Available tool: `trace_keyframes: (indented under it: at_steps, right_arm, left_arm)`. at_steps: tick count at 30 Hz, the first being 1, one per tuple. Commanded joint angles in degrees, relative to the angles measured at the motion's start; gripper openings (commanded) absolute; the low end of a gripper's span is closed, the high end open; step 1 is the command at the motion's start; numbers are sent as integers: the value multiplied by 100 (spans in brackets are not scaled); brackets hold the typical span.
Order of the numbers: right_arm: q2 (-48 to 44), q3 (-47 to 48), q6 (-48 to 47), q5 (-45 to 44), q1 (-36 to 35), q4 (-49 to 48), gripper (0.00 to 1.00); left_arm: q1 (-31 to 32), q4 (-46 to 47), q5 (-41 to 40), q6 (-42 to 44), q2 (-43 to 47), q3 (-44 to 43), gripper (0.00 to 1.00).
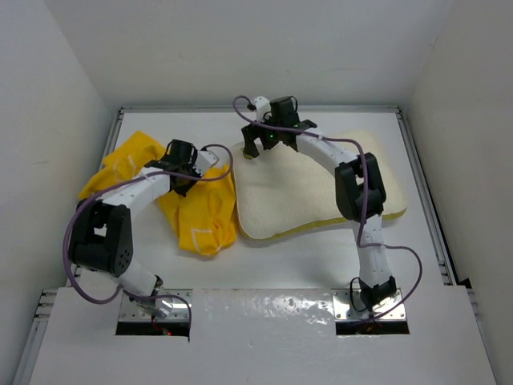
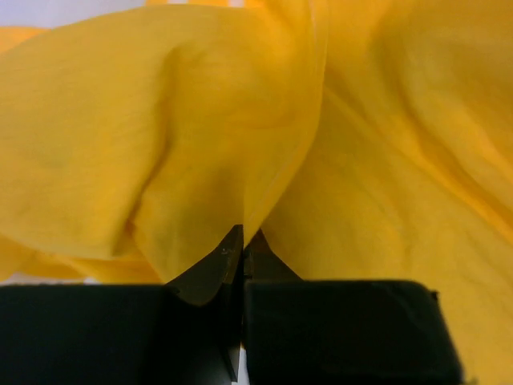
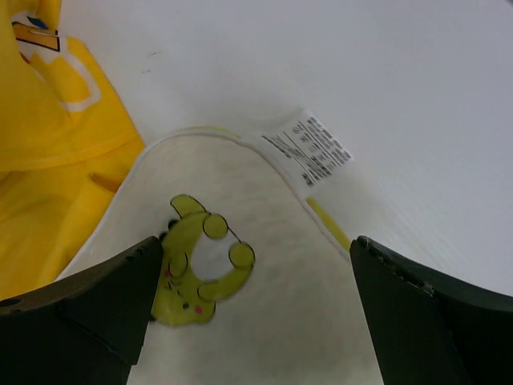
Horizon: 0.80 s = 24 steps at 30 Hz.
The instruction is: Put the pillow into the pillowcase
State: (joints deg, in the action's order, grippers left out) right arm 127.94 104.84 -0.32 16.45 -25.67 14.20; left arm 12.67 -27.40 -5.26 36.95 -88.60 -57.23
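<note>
The robot's right gripper needs to go straight down onto the pillow's corner at the yellow-green mark and close, since its open fingers are already on both sides of that spot.
The cream-white pillow lies flat on the table, centre right, with yellow trim along its near edge. The yellow pillowcase lies crumpled to its left, touching the pillow's left edge. My left gripper sits on the pillowcase; in the left wrist view it is shut, pinching a fold of the yellow fabric. My right gripper hovers over the pillow's far left corner. In the right wrist view it is open and empty, straddling the pillow corner with its yellow-green mark.
A white care label sticks out from the pillow's corner onto the white table. The pillowcase lies just left of that corner. White walls and raised rails enclose the table. Purple cables loop off both arms.
</note>
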Motion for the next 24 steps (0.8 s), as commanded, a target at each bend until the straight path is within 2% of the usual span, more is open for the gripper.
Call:
trace_keyframes:
  at_steps: [1,4,5,6,7,8,9,11,12,13,15,16,17,18,20,21,24]
  right_arm:
    - [564,475,-197,518,-52,-67,99]
    - [828,372,-197,578,-52,22,99]
    - [829,284,-240,666,-61,48,95]
    - [829,161,-232,710,-52,31,85]
    - [786,-5,-215,702,-61,31,47]
    - [759,-33,-284,641,-52,170,18]
    - [698,-77,-250,449,-35,223,0]
    - [242,-243,-250,307,18,277,0]
    - [-29,-662,-189,341,123,164,0]
    - [-772,-988,-127,429,185,15,0]
    - [-1680,-1787,-12,658,282,-758,0]
    - [-2128,-2557,-47,684,291,-969,0]
    - [-2942,-2869,-82,745,273,-1293,0]
    - [-3272,-3386,-13,1042,186,-1384,0]
    - [-4000,-3767,320,1264,-33,-1638,0]
    - [-4153,-3925,322,1291,-443,-1657,0]
    - [-4260,-4199,417,992,-1209,-2023,0]
  left_arm:
    - [-45,-316,-590,-153,97,-533,0]
    - [-45,-512,-652,-258,264,-850,0]
    - [-45,-538,-661,-354,316,-938,0]
    - [-45,-547,-670,-390,317,-956,0]
    - [-45,-547,-678,-425,325,-974,0]
    - [-45,-539,-678,-486,291,-974,0]
    - [-45,-495,-670,-530,256,-965,0]
    - [-62,-477,-652,-724,150,-1018,0]
    - [-71,-460,-591,-776,115,-1053,0]
    - [-80,-442,-564,-899,80,-1097,0]
    - [-89,-416,-398,-1031,9,-1299,0]
    - [-98,-416,-336,-1145,-8,-1386,0]
    - [-98,-433,-240,-1190,-26,-1561,0]
    - [-98,-546,92,-1207,-26,-1659,0]
    - [-89,-670,445,-1269,18,-1905,0]
    - [-89,-731,829,-1260,44,-1949,0]
    - [-89,-968,1227,-1208,132,-1967,0]
